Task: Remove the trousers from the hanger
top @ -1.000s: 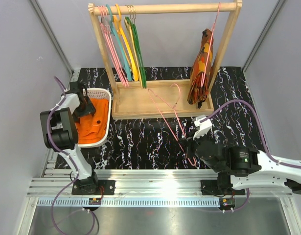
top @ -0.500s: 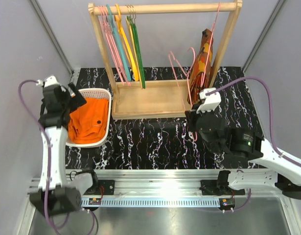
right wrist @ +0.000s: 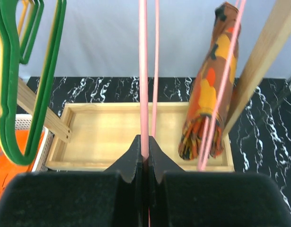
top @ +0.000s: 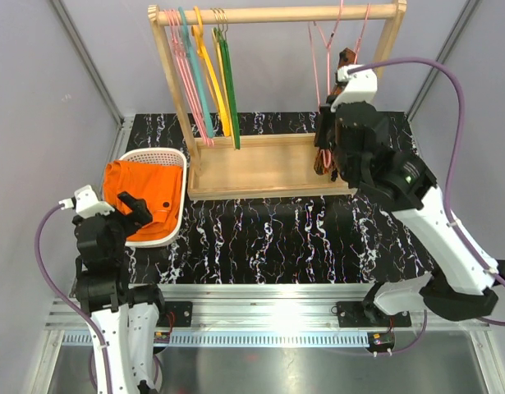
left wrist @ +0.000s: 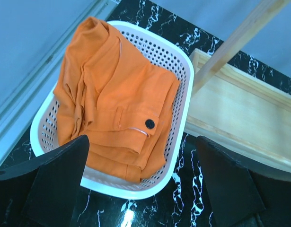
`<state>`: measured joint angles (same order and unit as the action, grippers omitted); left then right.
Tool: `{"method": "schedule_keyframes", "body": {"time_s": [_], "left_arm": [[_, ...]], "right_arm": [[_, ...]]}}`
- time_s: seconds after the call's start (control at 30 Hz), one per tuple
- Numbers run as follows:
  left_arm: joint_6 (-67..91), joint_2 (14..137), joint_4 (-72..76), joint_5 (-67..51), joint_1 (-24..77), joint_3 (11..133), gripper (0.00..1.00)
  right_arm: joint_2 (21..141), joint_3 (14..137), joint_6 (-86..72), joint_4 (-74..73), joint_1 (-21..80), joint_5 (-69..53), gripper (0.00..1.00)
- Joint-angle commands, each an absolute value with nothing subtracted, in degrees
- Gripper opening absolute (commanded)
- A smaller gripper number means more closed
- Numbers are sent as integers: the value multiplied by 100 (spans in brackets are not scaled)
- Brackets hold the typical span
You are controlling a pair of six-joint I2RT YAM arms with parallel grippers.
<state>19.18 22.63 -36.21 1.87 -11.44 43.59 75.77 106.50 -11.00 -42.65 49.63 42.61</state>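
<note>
My right gripper needs to move down and outward next and put the hanger's hook on the bar, because the trousers [top: 141, 190] are in the basket and the pink hanger is bare.
The orange trousers [top: 141, 190] lie folded in the white basket [top: 176, 156] at the left, off the hanger. They fill the basket [left wrist: 187, 80] in the left wrist view, button side up [left wrist: 118, 106]. My left gripper [top: 135, 210] hovers open just in front of the basket with nothing between its fingers [left wrist: 60, 184]. My right gripper [top: 326, 121] is raised by the wooden rack and shut on the bare pink hanger [top: 318, 57], whose wire [right wrist: 144, 85] runs straight up from the jaws toward the rail. Whether its hook sits on the rail I cannot tell.
The wooden rack [top: 277, 13] stands on a wooden tray [top: 260, 168]. Pink, teal, yellow and green hangers [top: 204, 74] hang at its left. A camouflage garment [right wrist: 207, 94] on another pink hanger hangs at the right, close beside my right gripper and the rack's post [right wrist: 263, 61].
My left gripper, already open and empty, rose from the trousers in the basket. My right arm lifted the pink hanger from the table up to the rail.
</note>
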Motion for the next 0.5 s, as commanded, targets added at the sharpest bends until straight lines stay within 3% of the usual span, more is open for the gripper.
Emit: {"method": "schedule_keyframes", "body": {"time_s": [0.0,0.27,0.47], "left_arm": [[1846,2083,-3278,-141,-1160,4306,99],[1819,2214,-3234,-316,-1143,4280,99],[1802,2355,-3226,-395,-1090,4280,99]], "right_arm": [[8067,11293,-756,-4113,4633,3798,0],[8893,11681,-957,-3858,3719,3200,0],[8974,11312,-949,-3630,3358,2716,0]]}}
